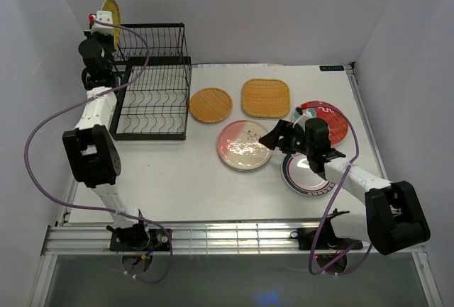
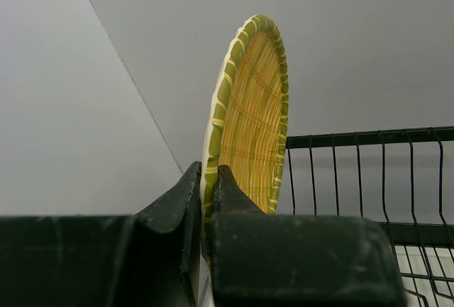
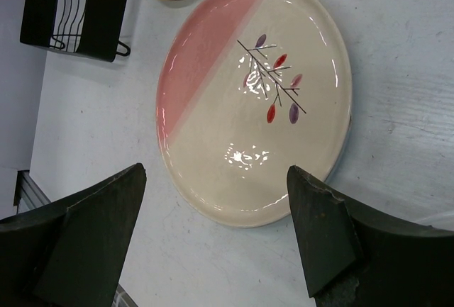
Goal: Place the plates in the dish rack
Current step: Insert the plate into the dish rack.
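Observation:
My left gripper is above the rack's far corner slot (image 1: 123, 51) (image 2: 301, 183) and the yellow plate already stands on edge, so I will next lower the gripper to release the plate there.
My left gripper (image 1: 105, 25) is shut on the lower rim of a yellow woven plate with a green-striped edge (image 1: 111, 9), held upright and high at the left rear corner of the black wire dish rack (image 1: 152, 87). In the left wrist view the plate (image 2: 250, 115) stands on edge between my fingers (image 2: 208, 174), with the rack wires (image 2: 369, 179) to its right. My right gripper (image 1: 273, 135) hangs open over the near edge of the pink-and-white plate (image 1: 244, 144), which lies flat on the table (image 3: 255, 101) between the spread fingertips (image 3: 216, 171).
On the table lie a round orange woven plate (image 1: 211, 105), a rounded-square woven plate (image 1: 266, 98), a red plate (image 1: 325, 119) and a teal-patterned plate (image 1: 306, 174) partly under my right arm. The rack's slots hold nothing. Walls stand close on the left and behind.

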